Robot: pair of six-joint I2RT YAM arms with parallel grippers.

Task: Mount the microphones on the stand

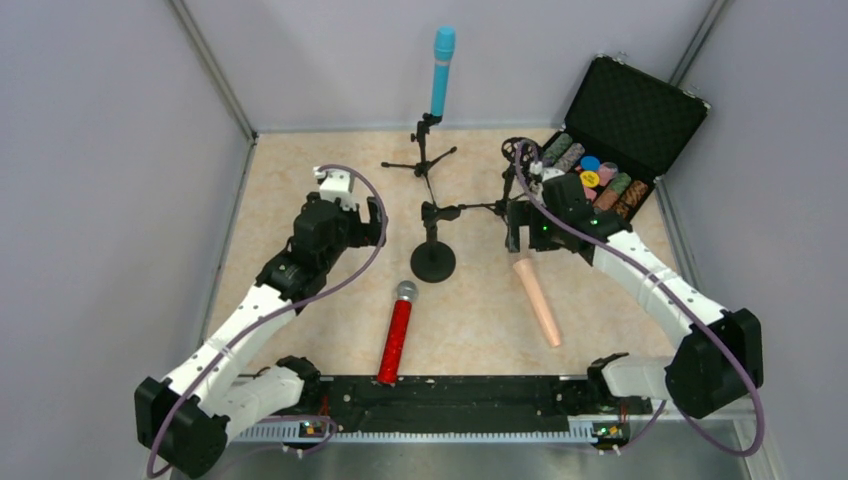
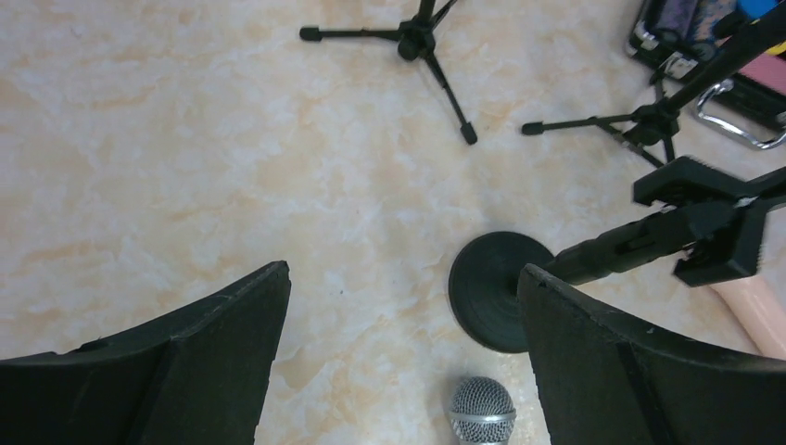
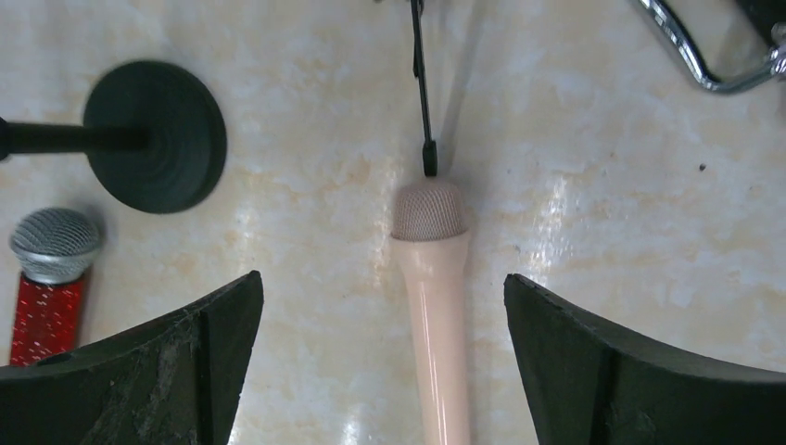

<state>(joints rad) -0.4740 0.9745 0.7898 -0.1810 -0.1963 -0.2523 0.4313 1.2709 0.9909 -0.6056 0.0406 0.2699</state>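
Observation:
I need to raise my right gripper from over the peach microphone next and move it outward onto the bracket below the ring [image 1: 512, 170]. The bracket sits high on top of the second tripod stand.
The teal-blue microphone [image 1: 443, 60] stands upright in a tripod stand [image 1: 425, 150] at the back. Near the front lies the red microphone [image 1: 397, 335], its silver mesh head [image 2: 482, 413] towards a round-base stand [image 1: 432, 260]. The peach microphone [image 1: 537, 300] lies to the right. My left gripper [image 1: 370, 222] hangs open above the table left of the round base [image 2: 491, 289], holding nothing. Over the peach microphone [image 3: 436, 315] my right gripper [image 3: 382, 278] is open, a finger on each side of it and apart from it. An empty clip [image 2: 714, 222] sits on the round-base stand's arm.
A second tripod stand [image 1: 515, 190] stands close to my right gripper, one leg tip just beyond the peach head. At the back right an open black case [image 1: 640, 110] holds poker chips; its metal handle [image 3: 704, 56] shows. Grey walls enclose the table.

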